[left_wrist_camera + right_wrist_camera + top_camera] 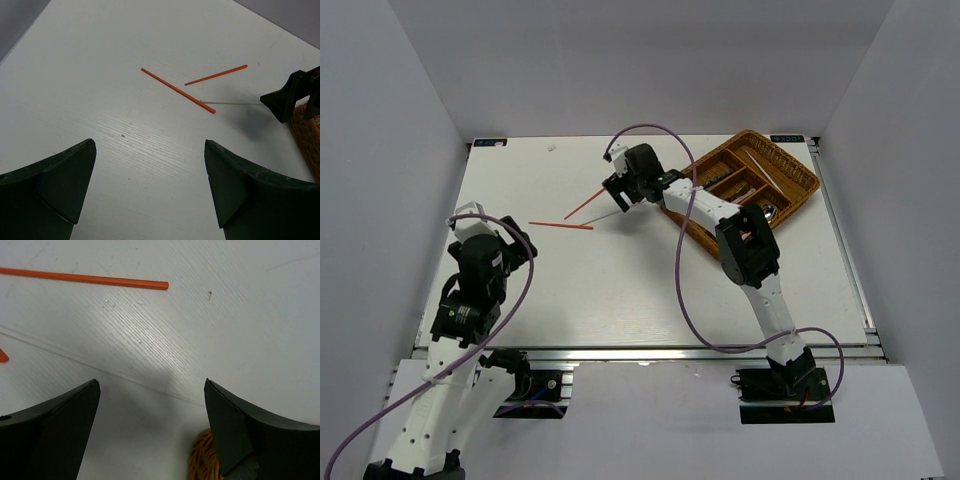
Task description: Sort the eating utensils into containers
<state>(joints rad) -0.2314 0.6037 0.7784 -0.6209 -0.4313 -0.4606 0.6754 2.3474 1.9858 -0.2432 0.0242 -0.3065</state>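
Note:
The middle of the long red chopstick (560,225) (178,90) is at an angle below my left gripper, to its right in the top view. My left gripper needs to move over it next, turn and go down.
Two red-orange chopsticks lie on the white table, one flat (560,225) and one slanted (585,205). A pale chopstick (605,215) lies between them and the right gripper. In the left wrist view the chopsticks are the long red one (177,90), the short red one (216,75) and the pale one (230,103). My right gripper (618,190) is open and empty, low over the pale chopstick (100,365), with a red chopstick (85,278) beyond it. My left gripper (523,243) is open and empty, left of the chopsticks. The brown wicker tray (790,160) holds several utensils at the back right.
The tray's woven corner shows by the right fingers (205,460) and at the right edge of the left wrist view (307,135). A silver spoon (771,212) lies in the tray's near end. White walls enclose the table on three sides.

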